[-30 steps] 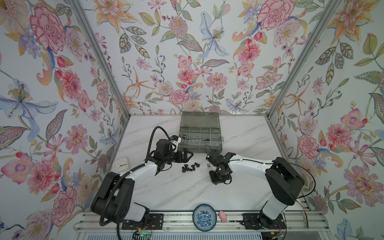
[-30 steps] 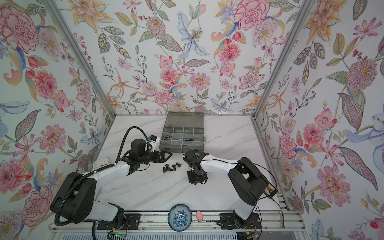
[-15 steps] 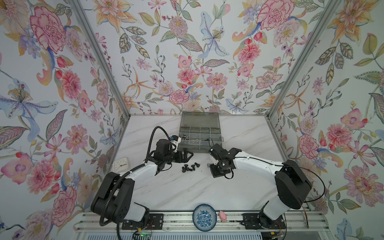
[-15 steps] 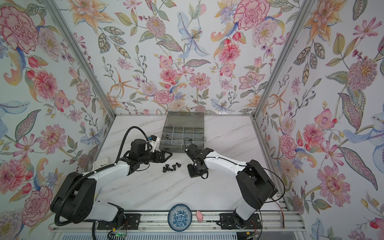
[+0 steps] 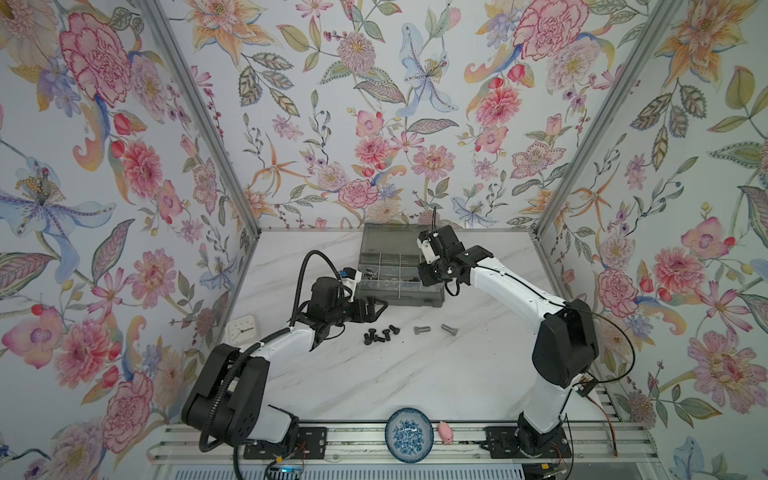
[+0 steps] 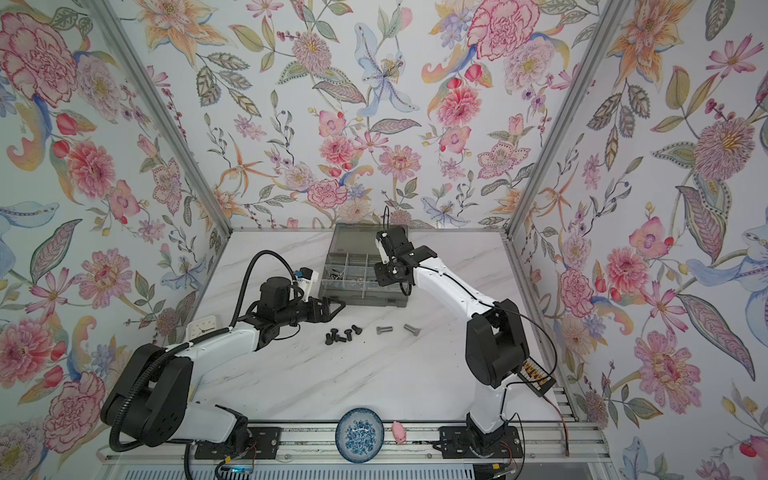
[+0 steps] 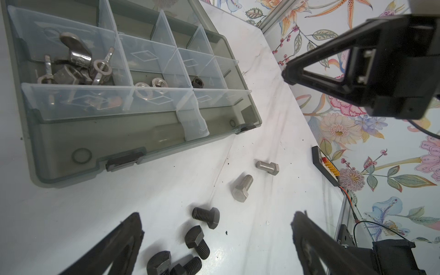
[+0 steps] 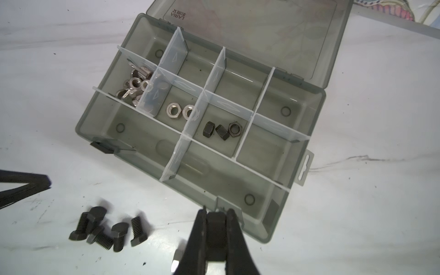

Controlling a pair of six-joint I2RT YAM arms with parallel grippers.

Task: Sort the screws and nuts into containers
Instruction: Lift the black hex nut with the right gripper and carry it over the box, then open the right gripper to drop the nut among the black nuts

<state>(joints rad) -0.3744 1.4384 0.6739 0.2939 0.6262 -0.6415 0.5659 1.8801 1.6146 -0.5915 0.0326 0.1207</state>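
I need to move my right gripper across toward the wing-nut side next, until it is over the container of black nuts, and let go of the piece there with its kind.
Several black screws (image 5: 380, 334) (image 7: 202, 238) (image 8: 107, 228) and two silver screws (image 5: 421, 330) (image 7: 241, 188) lie on the marble in front of the grey organizer box (image 5: 399, 297) (image 8: 262, 226). In its containers lie wing nuts (image 8: 135, 85), silver nuts (image 8: 181, 110) and black nuts (image 8: 221, 129). My left gripper (image 5: 376, 309) (image 7: 216, 217) is open just left of the black screws, holding nothing. My right gripper (image 5: 428, 276) (image 8: 215, 210) hangs above the box's front edge, shut on a small black piece (image 8: 215, 235), by its look a black nut.
The box's open lid (image 5: 390, 237) lies towards the back wall. A blue-and-white bowl (image 5: 409, 434) and a small pink thing (image 5: 446, 432) sit on the front rail. A white clock-like square (image 5: 242, 326) lies by the left wall.
My right gripper has risen from the table right of the screws and swung back over the box, carrying the black piece. The left arm has stayed still.
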